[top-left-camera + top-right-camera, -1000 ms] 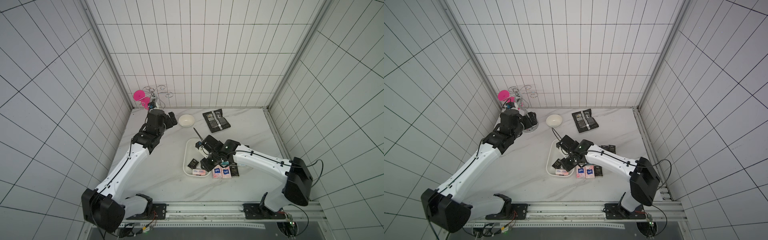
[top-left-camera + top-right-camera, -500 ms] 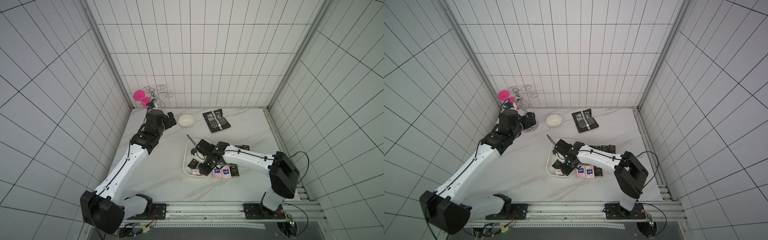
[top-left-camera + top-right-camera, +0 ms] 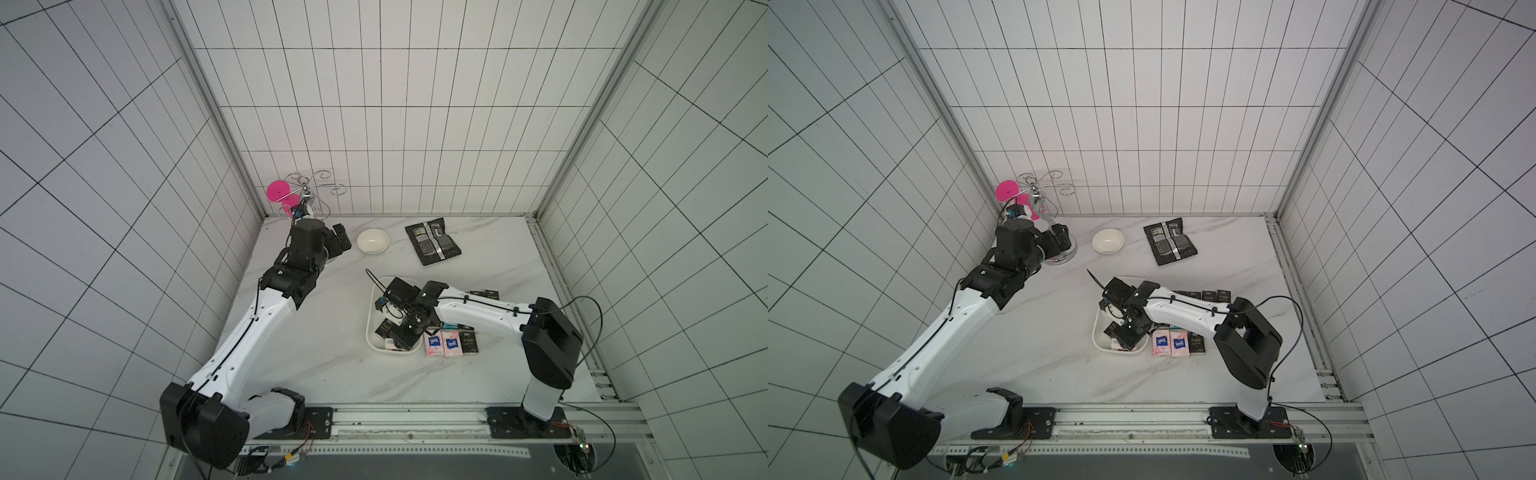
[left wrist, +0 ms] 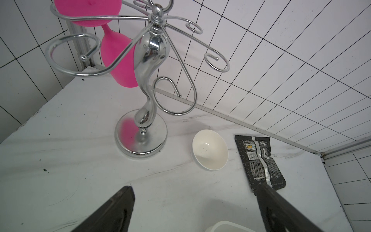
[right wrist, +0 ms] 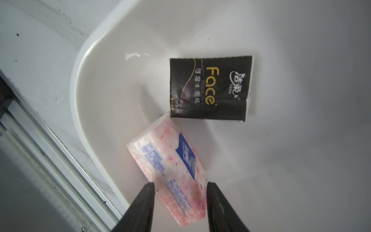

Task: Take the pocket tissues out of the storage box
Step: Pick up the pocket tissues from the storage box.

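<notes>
My right gripper should stay low in the box next and close its fingers across the pink-white packet's end (image 5: 180, 193), since they are already on both sides of it.
The storage box (image 3: 370, 316) is a shallow white tray near the table's middle. Two pocket tissues lie in it: a black "Face" packet (image 5: 208, 88) and a pink-white packet (image 5: 170, 160) by the box's front corner. My right gripper (image 5: 180, 184) is down inside the box, open. Its fingers stand on either side of the pink-white packet's end. More pocket tissues (image 3: 442, 344) lie on the table beside the box's right side, and a black row (image 3: 484, 294) lies behind the arm. My left gripper (image 4: 194, 187) hangs open and holds nothing, far back near the chrome stand.
A small white bowl (image 3: 372, 242) and a flat black foil pouch (image 3: 433, 241) lie at the back of the table. A chrome stand (image 4: 144, 80) with a pink glass (image 3: 279, 192) fills the back left corner. The box's corner (image 4: 226, 226) shows below the left gripper.
My right gripper has moved a little to the left and down into the box, over the pink-white packet. Its elbow has swung inward. The left arm has hardly moved.
</notes>
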